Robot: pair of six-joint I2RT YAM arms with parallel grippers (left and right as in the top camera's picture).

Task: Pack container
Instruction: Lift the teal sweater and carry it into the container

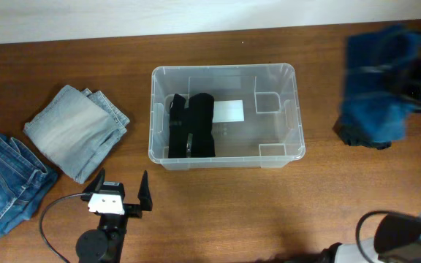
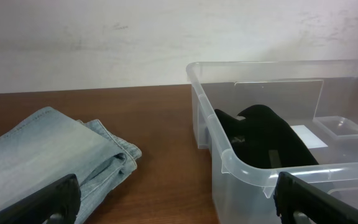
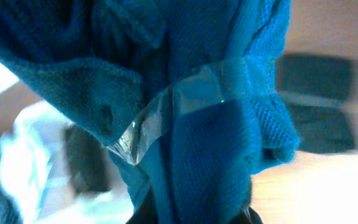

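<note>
I will next move my right gripper to the left in the overhead view and down over the white label [image 1: 227, 111] to let go of the blue garment [image 1: 377, 86], because the bottom of the container is bare there.
The clear plastic container [image 1: 224, 117] stands mid-table with a folded black garment [image 1: 191, 126] in its left half and a white label [image 1: 227, 111] on its bottom. It also shows in the left wrist view [image 2: 278, 168]. My left gripper [image 1: 121, 191] is open and empty, low on the table in front of the container's left corner. My right gripper [image 1: 415, 80] is raised at the far right, shut on a blue knit garment [image 1: 377, 86] that hangs from it and fills the right wrist view [image 3: 191, 106], with a clear tape strip [image 3: 166, 112] on it.
Folded light-blue jeans [image 1: 77, 130] lie left of the container, also in the left wrist view [image 2: 48, 155]. Darker blue jeans [image 1: 4, 179] lie at the far left edge. A dark garment [image 1: 353, 135] lies on the table under the hanging blue one.
</note>
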